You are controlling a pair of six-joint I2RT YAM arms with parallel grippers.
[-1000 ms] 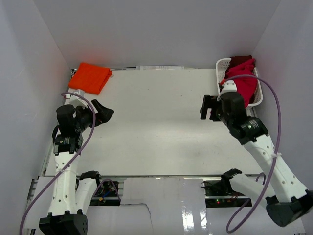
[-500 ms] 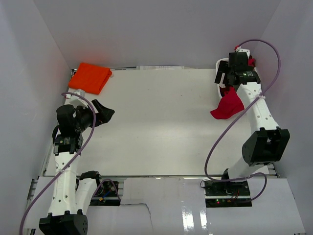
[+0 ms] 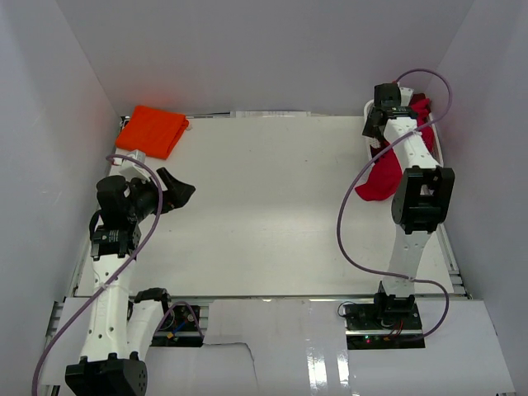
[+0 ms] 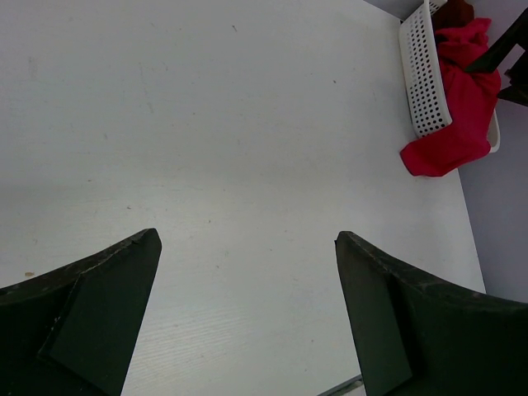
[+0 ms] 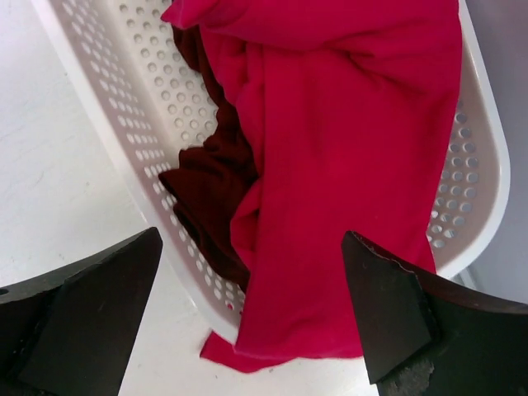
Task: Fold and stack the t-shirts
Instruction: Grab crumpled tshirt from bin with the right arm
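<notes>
I should lower my right gripper, shifting to the right in the top view, onto the red t-shirt's bunched fold (image 5: 256, 31), since it lies above the maroon t-shirt (image 5: 210, 181).
The bright red t-shirt (image 5: 346, 140) hangs crumpled over the rim of the white lattice basket (image 5: 124, 91), its lower end on the table (image 3: 378, 180). The dark maroon t-shirt (image 5: 210, 181) lies bunched inside the basket beneath it. My right gripper (image 5: 249, 238) is open and empty, hovering above the basket's near rim and the red shirt (image 3: 373, 125). The bright orange t-shirt (image 3: 151, 130) lies folded at the far left corner. My left gripper (image 3: 177, 191) is open and empty over bare table (image 4: 246, 238), near the left edge. The left wrist view also shows the red shirt (image 4: 450, 124) far off.
The basket (image 3: 435, 148) stands against the right wall at the far right. White walls close in the table on the left, back and right. The right arm (image 3: 421, 198) is stretched upright along the right side.
The red shirt was in the basket one second ago; now it hangs over the rim onto the table. My right arm has swung far over the basket. The left arm barely moved.
</notes>
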